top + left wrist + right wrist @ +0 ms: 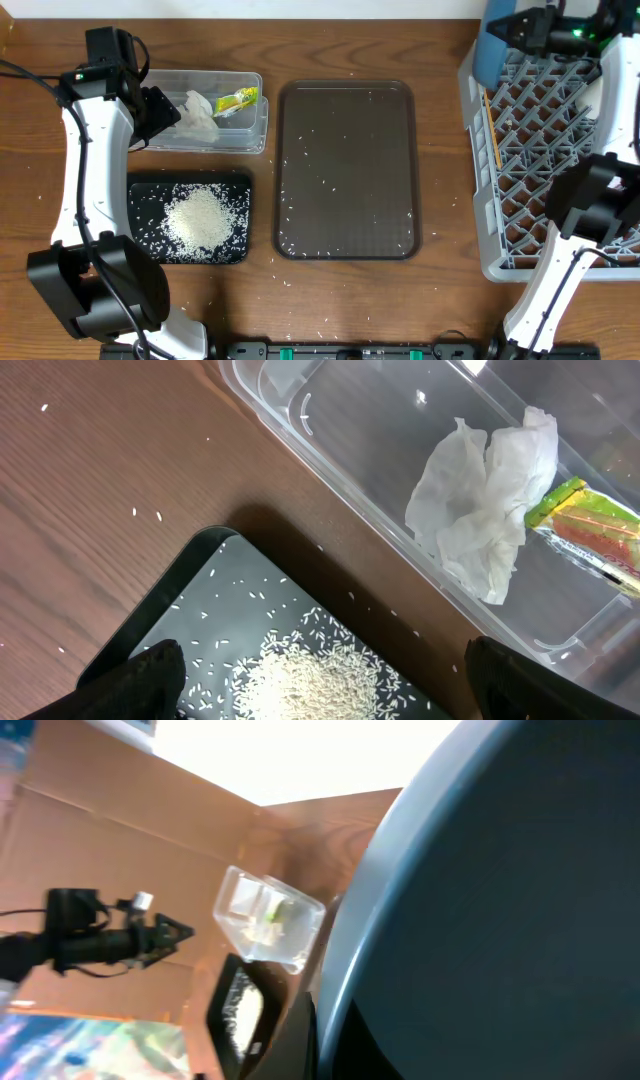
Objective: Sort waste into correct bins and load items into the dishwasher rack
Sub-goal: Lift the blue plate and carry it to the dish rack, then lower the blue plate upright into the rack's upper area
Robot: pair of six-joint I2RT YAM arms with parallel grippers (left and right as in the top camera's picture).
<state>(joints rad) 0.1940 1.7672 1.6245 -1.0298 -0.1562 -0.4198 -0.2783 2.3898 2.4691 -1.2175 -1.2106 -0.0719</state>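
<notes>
My right gripper turns and shifts back and to the right in the overhead view next, since the dark blue plate (487,50) juts past the rack's far edge.
The clear tub (258,110) holds the crumpled white tissue (197,110) and the yellow-green wrapper (238,100); both also show in the left wrist view, tissue (480,500) and wrapper (590,525). The black tray (140,190) holds a pile of rice (198,218). My left gripper (160,108) is open and empty, above the gap between tub and black tray (325,695). My right gripper (520,28) is shut on the dark blue plate (487,50), held on edge over the far left corner of the grey rack (540,150). The plate fills most of the right half of the right wrist view (520,900). Chopsticks (492,130) lie in the rack. Cups and bowl are hidden.
The brown serving tray (345,160) lies between the bins and the rack, with scattered rice grains on it. Loose grains also lie on the wooden table near the front edge (290,283). The right forearm (590,205) covers part of the rack.
</notes>
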